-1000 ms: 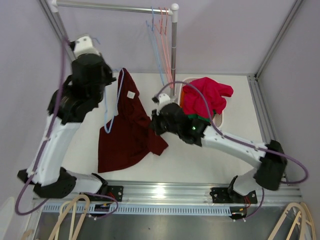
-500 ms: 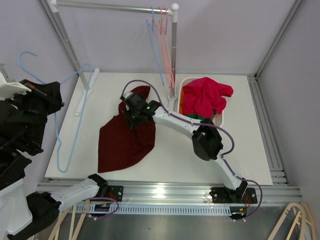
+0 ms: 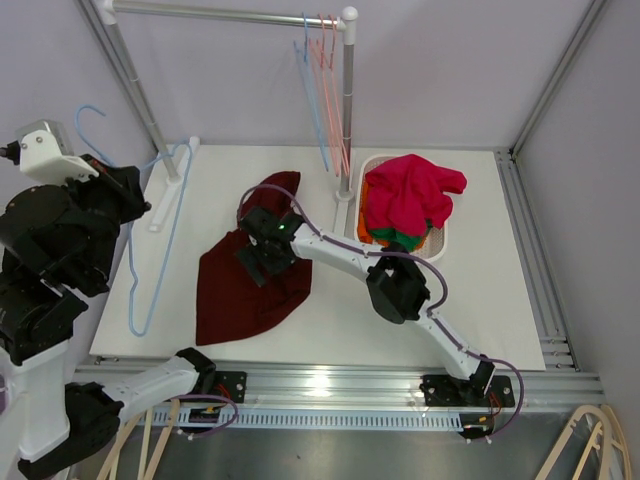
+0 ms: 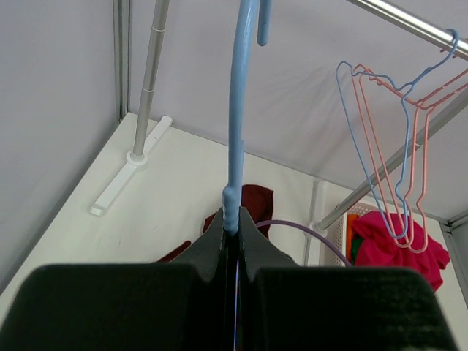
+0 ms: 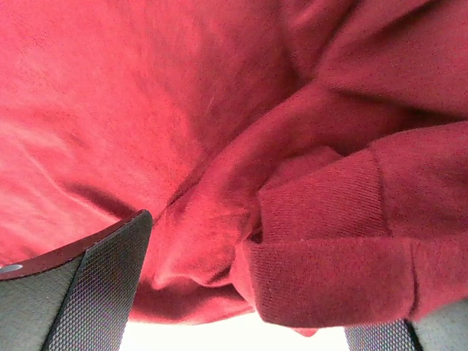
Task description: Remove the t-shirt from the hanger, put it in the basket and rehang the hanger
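Observation:
I will next move my right gripper down a little and back toward my base into the t-shirt (image 3: 250, 290) and close it, because the bunched fold is between its open fingers.
The dark red t-shirt (image 3: 250, 290) lies crumpled on the white table (image 3: 400, 330), off the hanger. The light blue wire hanger (image 3: 166, 240) hangs bare at the left, with my left gripper (image 3: 138, 188) shut on its neck. In the left wrist view the hanger (image 4: 235, 110) rises from between the closed fingers of the left gripper (image 4: 234, 223), and the t-shirt (image 4: 254, 201) shows beyond. My right gripper (image 3: 265, 250) is low over the shirt's upper part. In the right wrist view the right gripper (image 5: 248, 307) stands wide open, and the t-shirt (image 5: 219, 110) fills the frame with a folded hem between the pads.
A clothes rack stands at the back, its rail (image 3: 230, 14) carrying spare blue and pink hangers (image 3: 325, 80) beside the post (image 3: 348, 90). A white basket (image 3: 441, 236) with pink and other clothes (image 3: 410, 195) sits at the back right. The rack's left foot (image 3: 170, 195) rests near the hanger.
The shirt came off the hanger and dropped onto the table. My left arm carried the bare hanger away to the left. My right gripper went from shut on the shirt to wide open.

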You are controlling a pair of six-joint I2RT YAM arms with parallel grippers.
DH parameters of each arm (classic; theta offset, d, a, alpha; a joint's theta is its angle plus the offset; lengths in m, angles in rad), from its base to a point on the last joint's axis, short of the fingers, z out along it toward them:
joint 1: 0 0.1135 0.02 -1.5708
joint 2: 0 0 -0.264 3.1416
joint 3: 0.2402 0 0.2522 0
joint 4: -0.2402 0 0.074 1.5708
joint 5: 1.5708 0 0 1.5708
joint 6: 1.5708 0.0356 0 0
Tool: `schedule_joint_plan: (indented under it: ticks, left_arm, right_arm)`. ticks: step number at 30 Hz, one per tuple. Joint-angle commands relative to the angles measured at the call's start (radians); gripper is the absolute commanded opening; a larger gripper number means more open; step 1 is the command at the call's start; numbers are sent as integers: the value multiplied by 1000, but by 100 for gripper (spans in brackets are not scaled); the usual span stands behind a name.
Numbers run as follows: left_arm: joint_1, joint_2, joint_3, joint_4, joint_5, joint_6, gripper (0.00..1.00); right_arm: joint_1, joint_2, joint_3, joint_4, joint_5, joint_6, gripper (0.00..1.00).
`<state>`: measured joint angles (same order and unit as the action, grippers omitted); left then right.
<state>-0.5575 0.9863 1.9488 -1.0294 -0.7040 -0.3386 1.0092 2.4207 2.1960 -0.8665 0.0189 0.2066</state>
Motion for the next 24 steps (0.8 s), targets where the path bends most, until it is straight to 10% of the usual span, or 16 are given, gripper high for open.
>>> schedule_joint_plan:
  ticks: [1, 9, 10, 13, 24]
  left_arm:
    - [18, 11, -22, 52, 3, 27, 1]
    - [41, 34, -44, 101, 38, 41, 1]
    - [41, 32, -47, 109, 37, 44, 1]
    - [42, 31, -56, 115, 31, 49, 1]
    - [232, 77, -197, 306, 300, 70, 1]
  right_arm:
    - [43, 72, 24, -84, 26, -35, 99]
    - [88, 94, -77, -8, -57, -6, 95]
    - [88, 95, -81, -8, -80, -6, 56]
    - [98, 71, -137, 9, -103, 14, 0]
    - [115, -564, -763, 163, -182, 71, 0]
